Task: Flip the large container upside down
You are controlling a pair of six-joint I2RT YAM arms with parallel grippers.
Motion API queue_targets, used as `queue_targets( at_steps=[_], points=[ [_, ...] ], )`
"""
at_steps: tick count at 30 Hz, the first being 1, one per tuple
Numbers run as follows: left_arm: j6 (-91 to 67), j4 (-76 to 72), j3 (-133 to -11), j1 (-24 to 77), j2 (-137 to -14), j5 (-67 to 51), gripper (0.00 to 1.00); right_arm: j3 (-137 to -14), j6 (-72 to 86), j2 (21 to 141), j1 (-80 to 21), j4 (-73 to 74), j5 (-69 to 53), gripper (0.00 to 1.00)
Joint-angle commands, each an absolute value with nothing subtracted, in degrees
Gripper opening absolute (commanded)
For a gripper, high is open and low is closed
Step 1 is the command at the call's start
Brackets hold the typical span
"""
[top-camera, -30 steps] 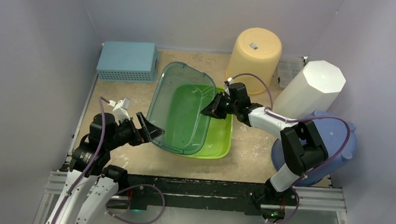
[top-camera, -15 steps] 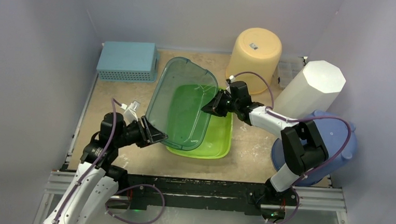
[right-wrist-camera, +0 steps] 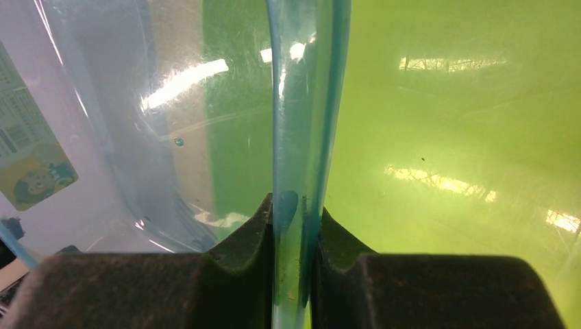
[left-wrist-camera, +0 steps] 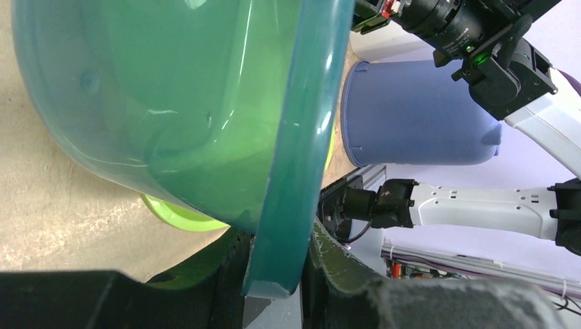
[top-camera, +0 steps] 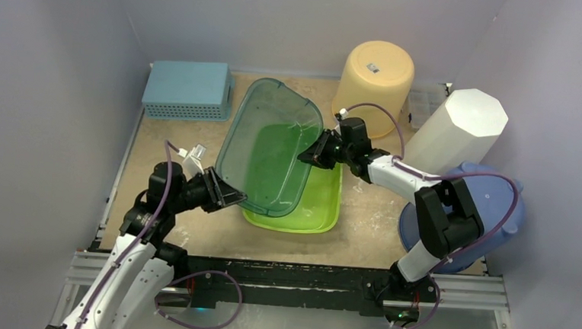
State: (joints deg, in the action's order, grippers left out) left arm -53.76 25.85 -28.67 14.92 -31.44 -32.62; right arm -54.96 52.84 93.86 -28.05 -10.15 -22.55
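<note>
Next, my left gripper swings outward over bare tabletop toward the basket, left in the top view, and frees the teal tub's rim, since the tub is only tilted.
The large container (top-camera: 274, 148) is a see-through teal tub, tilted up on its long side over a lime-green tub (top-camera: 324, 205) that lies on the table. My left gripper (top-camera: 229, 195) is shut on the teal rim at its near left corner; in the left wrist view the rim (left-wrist-camera: 294, 171) runs down between the jaws of the left gripper (left-wrist-camera: 277, 274), both pads against it. My right gripper (top-camera: 311, 154) is shut on the opposite long rim. In the right wrist view that thin rim (right-wrist-camera: 305, 103) stands pinched in the right gripper (right-wrist-camera: 294, 212), with the green tub (right-wrist-camera: 445, 123) behind.
A light blue basket (top-camera: 187, 89) lies upside down at the back left. An inverted yellow bucket (top-camera: 375, 78) stands at the back, a white octagonal bin (top-camera: 458, 129) to its right, and a blue bin (top-camera: 498, 215) by the right arm's base.
My left gripper has closed on the teal tub's near corner. The tub is still tipped up over the green tub. The right grip is unchanged.
</note>
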Motion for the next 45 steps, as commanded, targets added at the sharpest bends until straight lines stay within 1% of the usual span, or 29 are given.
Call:
queue_targets(
  at_steps=[1,3,5,9,12,16,18,20,24,29,34,37,39,41,45],
  points=[
    [-49.8,21.3,-36.2,15.0,-32.0,-25.7,0.0,-57.1,49.7,89.5,-29.6,-11.4,-29.5,0.19],
    [-47.3,22.7,-38.6,14.9,-32.4,-23.4,0.0,-57.1,49.7,89.1,-29.4,-10.8,-30.3,0.27],
    [-46.3,23.4,-40.3,15.0,-32.7,-21.4,0.0,-57.4,49.9,88.7,-29.4,-10.1,-30.3,0.38],
    [-45.6,23.3,-42.1,14.9,-33.2,-18.7,0.0,-57.9,49.7,87.8,-29.4,-9.4,-30.3,0.45],
    [-45.2,23.3,-42.8,14.9,-33.5,-16.8,0.0,-58.2,49.7,87.6,-29.5,-8.8,-30.1,0.49],
    [-43.9,23.7,-44.5,15.0,-33.2,-14.0,0.0,-58.4,49.3,86.7,-29.5,-7.9,-29.7,0.6],
    [-43.1,24.5,-45.6,14.9,-33.2,-12.3,0.0,-58.4,49.2,86.1,-29.4,-7.7,-29.1,0.69],
    [-42.4,24.8,-46.5,15.0,-33.5,-11.3,0.0,-58.4,49.2,85.8,-29.5,-7.5,-28.6,0.74],
    [-41.8,25.1,-47.8,15.0,-33.3,-9.7,0.0,-58.8,49.0,86.0,-29.4,-6.9,-28.7,0.78],
    [-40.5,24.6,-50.3,14.9,-33.1,-8.0,0.0,-58.8,47.7,85.4,-29.5,-5.0,-27.0,0.79],
    [-38.8,25.0,-53.4,15.0,-35.5,-8.9,0.0,-58.9,46.0,84.3,-29.4,-1.6,-24.1,0.8],
    [-37.2,26.4,-55.9,15.0,-36.9,-9.4,0.0,-59.5,44.0,83.1,-29.4,-0.2,-20.3,0.81],
    [-35.9,28.3,-57.5,15.0,-38.2,-9.8,0.0,-60.1,42.5,83.2,-29.4,1.7,-15.8,0.85],
    [-35.3,30.3,-58.3,14.9,-39.3,-9.8,0.0,-60.9,39.9,85.0,-29.4,2.8,-13.4,0.88],
    [-34.2,33.1,-58.4,15.0,-39.4,-8.3,0.0,-65.5,35.4,91.4,-29.4,5.0,-15.2,0.88]
  ],
)
